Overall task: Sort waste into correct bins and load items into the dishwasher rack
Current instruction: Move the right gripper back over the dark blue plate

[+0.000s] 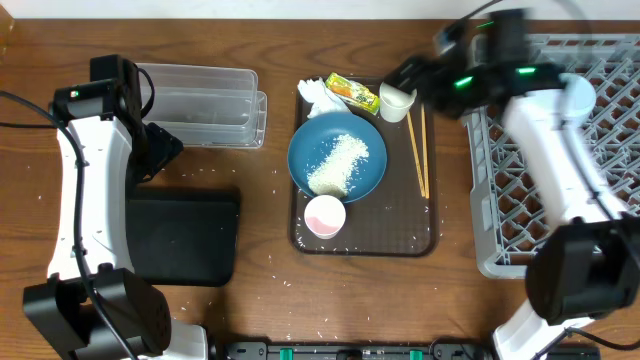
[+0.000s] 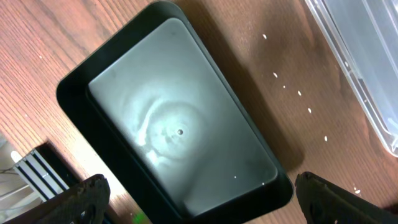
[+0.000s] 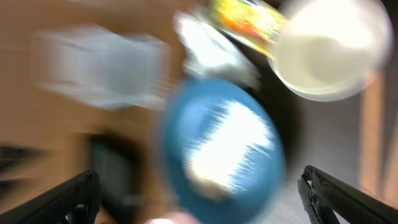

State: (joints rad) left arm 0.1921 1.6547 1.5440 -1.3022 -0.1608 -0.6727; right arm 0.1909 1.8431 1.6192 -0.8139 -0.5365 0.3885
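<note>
The pink cup stands with its opening up, below and back from my right gripper. My right gripper will next move back past the plate [image 1: 312, 145] and lower its open fingers on both sides of the pink cup's rim [image 1: 309, 224].
The dark blue plate [image 1: 312, 145] with a heap of white rice [image 1: 340, 163] lies on the brown serving tray [image 1: 380, 238]. With it are the pink cup [image 1: 325, 215], white cup [image 1: 396, 102], chopsticks [image 1: 419, 150], napkin [image 1: 317, 92] and yellow-green wrapper [image 1: 353, 93]. My right gripper [image 1: 405, 72] is open and empty just above the white cup. Its blurred view shows the plate [image 3: 186, 124], rice [image 3: 227, 146] and white cup [image 3: 329, 53] below the open jaws [image 3: 200, 180]. My left gripper [image 1: 160, 148] is open over the black tray [image 1: 185, 238], with jaws [image 2: 202, 183] above that tray [image 2: 174, 124].
The clear tub [image 1: 205, 105] stands at the back left, with its edge in the left wrist view [image 2: 367, 62]. The grey rack [image 1: 545, 200] fills the right side. A pale round thing [image 1: 578, 95] sits in it, partly behind my right arm. Loose rice grains [image 2: 298, 93] dot the table.
</note>
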